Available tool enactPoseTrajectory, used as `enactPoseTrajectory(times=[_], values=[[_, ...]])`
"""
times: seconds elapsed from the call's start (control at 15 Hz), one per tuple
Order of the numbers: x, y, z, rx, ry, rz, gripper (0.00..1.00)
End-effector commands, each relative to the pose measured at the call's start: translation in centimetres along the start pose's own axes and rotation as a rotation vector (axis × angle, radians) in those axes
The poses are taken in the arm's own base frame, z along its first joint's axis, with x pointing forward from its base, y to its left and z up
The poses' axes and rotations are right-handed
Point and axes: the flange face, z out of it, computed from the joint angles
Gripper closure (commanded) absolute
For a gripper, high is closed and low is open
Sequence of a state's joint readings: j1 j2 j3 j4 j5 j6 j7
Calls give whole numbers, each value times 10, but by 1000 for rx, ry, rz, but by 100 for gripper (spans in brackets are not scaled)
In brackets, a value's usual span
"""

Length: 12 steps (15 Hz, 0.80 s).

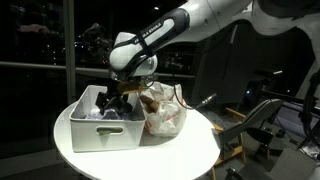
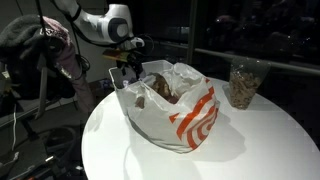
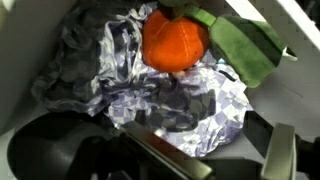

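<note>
The checked cloth's folds lie uncovered beside the orange plush, so my gripper needs to go deeper down into the white bin (image 1: 92,137) next, onto the cloth's crumpled top.
My gripper (image 1: 118,98) hangs open just above the white bin (image 1: 92,137), its fingers still above the clothes inside. In the wrist view the gripper (image 3: 215,152) stands over a crumpled purple-and-white checked cloth (image 3: 190,100), and nothing is between its fingers (image 3: 281,150). Beyond that cloth lies an orange round plush (image 3: 175,42) with a green leaf (image 3: 240,45). A dark patterned cloth (image 3: 90,60) lies to the left. In an exterior view the gripper (image 2: 127,68) sits behind the plastic bag (image 2: 175,105).
A white plastic bag with orange stripes (image 1: 163,112) stands right beside the bin on the round white table (image 1: 185,150). A clear container with brown contents (image 2: 243,85) is at the table's far side. Chairs and hanging clothes (image 2: 55,45) surround the table.
</note>
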State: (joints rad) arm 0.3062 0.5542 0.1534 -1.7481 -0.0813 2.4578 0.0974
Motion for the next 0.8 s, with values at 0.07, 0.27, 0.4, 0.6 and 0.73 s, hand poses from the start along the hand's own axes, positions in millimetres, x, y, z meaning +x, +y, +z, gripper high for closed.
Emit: enactPoseTrajectory(times=[0.07, 0.27, 0.4, 0.6, 0.73], values=[[33, -6, 38, -62, 34, -51, 0], [45, 4, 61, -130, 54, -69, 0], [49, 12, 74, -176, 32, -67, 0], [49, 17, 80, -175, -10, -27, 35], [49, 14, 71, -148, -19, -9, 49]])
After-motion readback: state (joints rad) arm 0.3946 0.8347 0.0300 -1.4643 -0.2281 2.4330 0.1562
